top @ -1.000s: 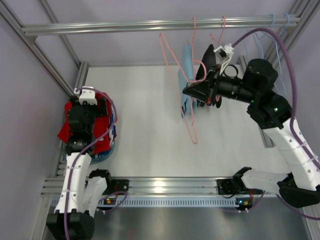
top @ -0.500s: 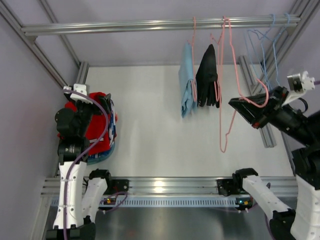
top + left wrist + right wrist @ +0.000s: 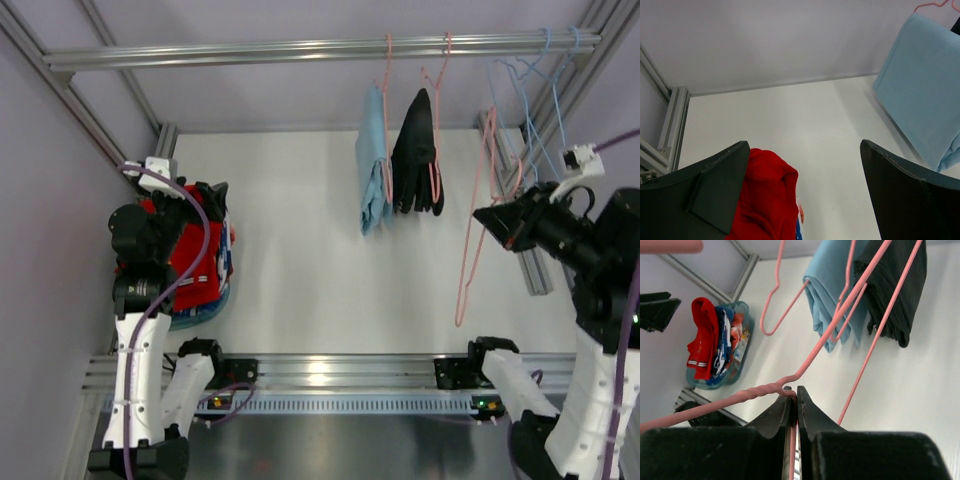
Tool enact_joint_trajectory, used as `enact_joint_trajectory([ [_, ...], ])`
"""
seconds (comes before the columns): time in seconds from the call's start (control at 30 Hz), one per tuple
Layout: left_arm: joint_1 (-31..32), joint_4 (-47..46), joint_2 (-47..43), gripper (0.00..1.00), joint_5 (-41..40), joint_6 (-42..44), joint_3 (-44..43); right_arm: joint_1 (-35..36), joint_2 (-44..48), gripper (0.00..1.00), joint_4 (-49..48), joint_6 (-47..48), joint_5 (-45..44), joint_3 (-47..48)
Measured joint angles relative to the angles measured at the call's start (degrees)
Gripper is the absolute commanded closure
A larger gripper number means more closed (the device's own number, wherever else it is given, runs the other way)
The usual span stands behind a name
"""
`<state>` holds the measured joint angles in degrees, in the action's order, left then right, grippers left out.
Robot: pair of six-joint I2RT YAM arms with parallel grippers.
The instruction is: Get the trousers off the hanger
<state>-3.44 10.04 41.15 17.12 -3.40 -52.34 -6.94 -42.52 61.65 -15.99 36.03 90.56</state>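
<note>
My right gripper next carries the bare pink hanger outward to the top bar's clear part (image 3: 498,46) beside the black garment and releases the hanger's neck.
The red trousers (image 3: 196,258) lie crumpled on top of a blue basket (image 3: 207,314) at the table's left edge, off any hanger. My left gripper (image 3: 205,205) hovers just over them, open, and in the left wrist view the trousers (image 3: 767,200) sit below its wide-apart fingers (image 3: 720,185) with nothing between them. My right gripper (image 3: 487,216) is shut on the bare pink hanger (image 3: 468,262), which dangles at the right. In the right wrist view the jaws pinch the hanger (image 3: 765,390) at its twisted neck, and the trousers (image 3: 704,340) show far off in the basket (image 3: 742,347).
A light blue garment (image 3: 373,165) and a black garment (image 3: 418,155) hang on pink hangers from the top rail (image 3: 250,50). Light blue wire hangers (image 3: 530,90) hang at the rail's right end. Aluminium frame posts run along both sides.
My right arm has swung the empty pink hanger from beside the hanging garments out to the right. My left gripper has stayed open over the trousers in the basket.
</note>
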Motion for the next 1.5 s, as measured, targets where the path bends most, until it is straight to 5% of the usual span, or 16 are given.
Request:
enact_joint_trajectory([
  [0.5,0.0,0.48,-3.15,0.02,-0.5,-1.18,-0.04,-1.2,-41.05,1.0,6.73,4.35,1.55,29.33],
  [0.9,0.0,0.48,-4.63,0.02,-1.49,-1.7,1.2,-1.44,-53.59,1.0,2.54,1.53,-0.35,44.28],
  [1.5,0.0,0.48,-5.53,0.02,-1.55,-2.73,1.6,-1.44,-63.8,1.0,-4.81,-4.59,-3.48,47.23],
])
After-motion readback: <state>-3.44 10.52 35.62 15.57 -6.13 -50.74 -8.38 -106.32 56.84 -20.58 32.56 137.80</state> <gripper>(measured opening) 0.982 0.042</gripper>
